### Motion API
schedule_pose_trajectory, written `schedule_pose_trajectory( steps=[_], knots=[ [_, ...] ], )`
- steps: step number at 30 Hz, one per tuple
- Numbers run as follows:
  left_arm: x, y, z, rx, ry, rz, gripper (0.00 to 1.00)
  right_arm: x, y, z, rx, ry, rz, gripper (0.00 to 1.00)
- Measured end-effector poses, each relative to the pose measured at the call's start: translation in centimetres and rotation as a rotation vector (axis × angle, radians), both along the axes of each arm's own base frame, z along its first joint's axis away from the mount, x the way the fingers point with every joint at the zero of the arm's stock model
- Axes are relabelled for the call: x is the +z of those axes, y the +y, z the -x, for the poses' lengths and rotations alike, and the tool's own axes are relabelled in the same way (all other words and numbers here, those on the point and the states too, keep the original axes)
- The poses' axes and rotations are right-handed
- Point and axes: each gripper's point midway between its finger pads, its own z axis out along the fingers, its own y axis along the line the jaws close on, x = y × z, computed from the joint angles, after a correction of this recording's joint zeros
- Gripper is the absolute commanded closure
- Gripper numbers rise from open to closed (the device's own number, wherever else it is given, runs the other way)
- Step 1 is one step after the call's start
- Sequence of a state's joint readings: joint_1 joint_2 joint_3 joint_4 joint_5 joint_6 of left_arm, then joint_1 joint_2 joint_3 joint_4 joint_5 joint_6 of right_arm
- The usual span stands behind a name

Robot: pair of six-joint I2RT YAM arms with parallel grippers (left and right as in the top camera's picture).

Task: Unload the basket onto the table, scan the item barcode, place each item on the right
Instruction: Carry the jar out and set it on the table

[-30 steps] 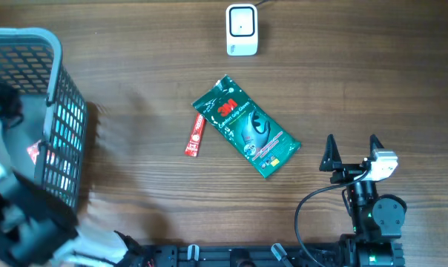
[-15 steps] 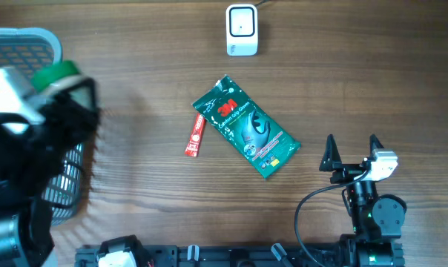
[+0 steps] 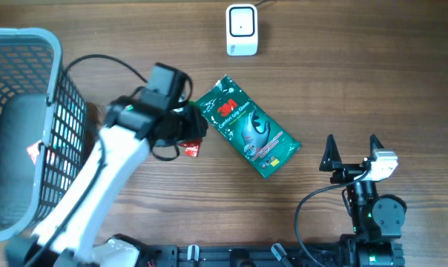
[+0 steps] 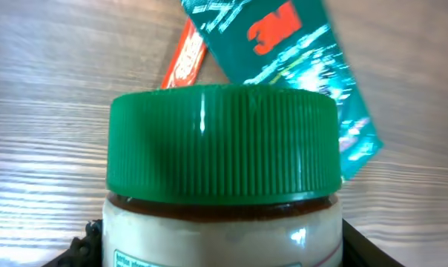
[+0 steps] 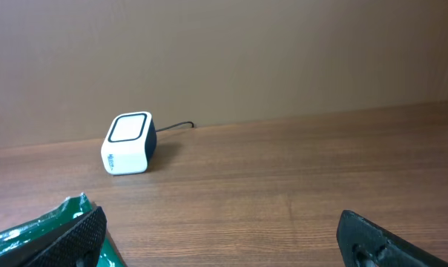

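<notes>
I should lower and release my left gripper's jar on the bare tabletop below, beside the green packet.
A jar with a ribbed green lid [image 4: 222,141] and a pale label fills the left wrist view. My left gripper [image 4: 222,248] is shut on its body, a black finger on each side. From overhead, the left gripper [image 3: 188,127] hangs mid-table and hides the jar, just left of a green 3M packet [image 3: 246,127]. The white barcode scanner [image 3: 241,30] stands at the back centre, also in the right wrist view as the scanner [image 5: 127,142]. My right gripper [image 3: 351,152] rests open near the front right, with nothing between its fingers.
A grey plastic basket [image 3: 53,89] stands at the far left with a red and white item inside. A small red packet [image 3: 195,144] lies partly under the left gripper, beside the green packet [image 4: 283,59].
The left arm has swung out of the basket and rightward to mid-table, carrying the jar. The right arm has not moved.
</notes>
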State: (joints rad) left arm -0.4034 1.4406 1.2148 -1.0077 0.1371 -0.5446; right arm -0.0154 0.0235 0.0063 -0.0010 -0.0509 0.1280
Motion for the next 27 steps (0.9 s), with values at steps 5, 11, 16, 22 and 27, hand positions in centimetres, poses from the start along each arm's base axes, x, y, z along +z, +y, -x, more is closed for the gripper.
schedule_pose_trajectory(
  steps=[5, 11, 16, 22, 27],
  knots=[
    [-5.6, -0.3, -1.0, 0.019, 0.090, -0.047, 0.44, 0.0, 0.0, 0.0, 0.000, 0.000, 0.000, 0.00],
    [-8.7, -0.1, -0.7, 0.023, 0.160, -0.077, 0.42, 0.0, 0.0, 0.0, 0.000, 0.000, 0.000, 0.00],
    [-9.1, -0.3, -1.1, 0.029, 0.152, -0.071, 0.00, 0.0, 0.0, 0.0, 0.000, 0.000, 0.000, 0.00],
    [-8.8, -0.3, -1.5, 0.039, 0.140, -0.073, 0.00, 0.0, 0.0, 0.0, 0.000, 0.000, 0.000, 0.00],
    [-3.7, -1.5, -4.6, 0.042, -0.009, -0.013, 0.00, 0.0, 0.0, 0.0, 0.000, 0.000, 0.000, 0.00]
  ],
)
